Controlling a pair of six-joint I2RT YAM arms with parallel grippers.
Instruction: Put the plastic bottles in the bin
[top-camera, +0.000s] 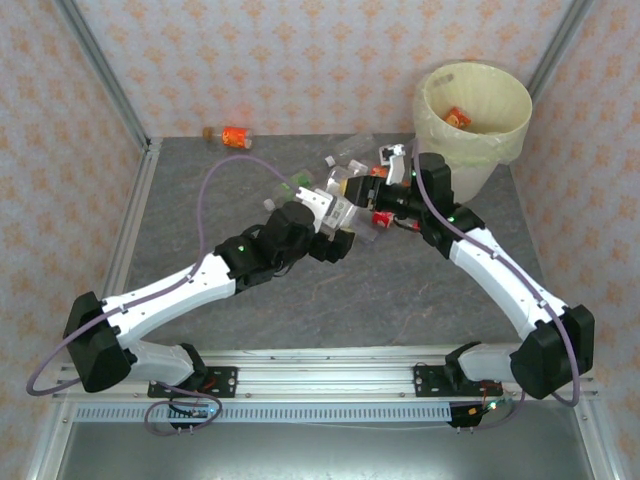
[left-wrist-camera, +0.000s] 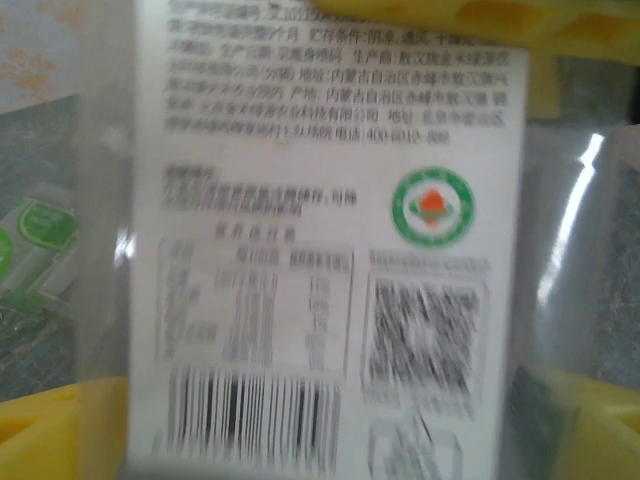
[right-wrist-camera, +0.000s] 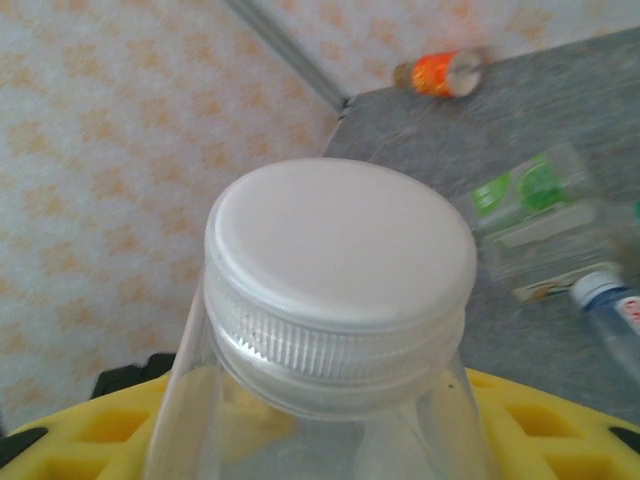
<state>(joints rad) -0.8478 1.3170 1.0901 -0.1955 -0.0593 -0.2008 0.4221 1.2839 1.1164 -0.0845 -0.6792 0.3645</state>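
The bottle in my right gripper will next swing outward over the bin's opening and be let go there, as my left gripper stands open.
A clear plastic bottle with a white cap and a white printed label hangs between both arms over the middle of the table. My right gripper is shut on its body just below the cap, with a yellow pad on either side. My left gripper is open, its yellow pads standing wide on either side of the label. Both grippers, left and right, meet left of the bin. An orange-labelled bottle lies inside the bin.
An orange bottle lies by the back wall at the left. Several crushed bottles lie behind the grippers, among them a green-labelled one and a blue-capped one. Metal frame posts stand at the back corners.
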